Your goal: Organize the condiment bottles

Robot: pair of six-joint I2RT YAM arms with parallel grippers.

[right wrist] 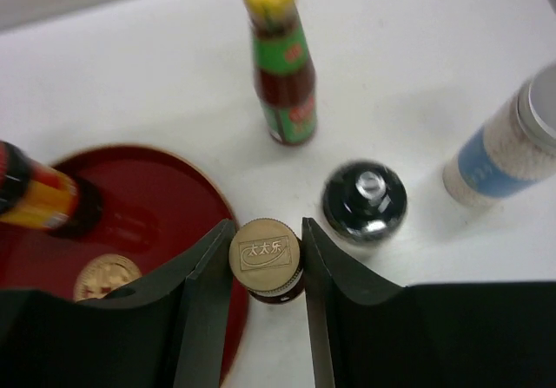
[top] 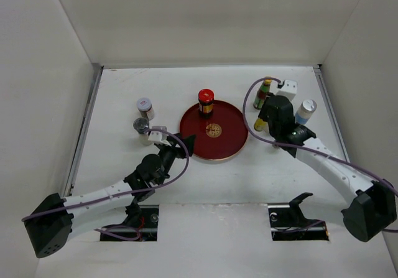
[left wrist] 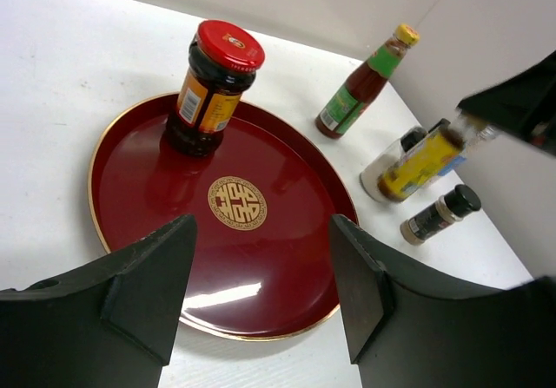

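Note:
The bare tray (right wrist: pixel 139 213) beside the red-capped jar is to the left in the top view. My right gripper should carry the dark sauce bottle there next, lower it and let it go.
My right gripper (right wrist: pixel 265 242) is shut on the gold-yellow cap of a dark sauce bottle (right wrist: pixel 266 251), just right of the red round tray (top: pixel 231 146). In the top view the gripper (top: pixel 265 120) covers most of that bottle (top: pixel 259 125). In the left wrist view the bottle (left wrist: pixel 420 162) leans. A red-capped jar (top: pixel 206 101) stands on the tray's far side. A green-labelled yellow-capped bottle (top: pixel 263 93) and a white blue-banded shaker (top: pixel 305 111) stand to the right. Two grey-lidded spice jars (top: pixel 145 108) (top: pixel 142 127) stand left of the tray. My left gripper (top: pixel 186 143) is open and empty over the tray's near-left rim (left wrist: pixel 261 236).
A black-topped jar (right wrist: pixel 365 201) stands close to the right of the held bottle. A small black-capped spice jar (left wrist: pixel 439 214) is beside it. White walls close in the table on three sides.

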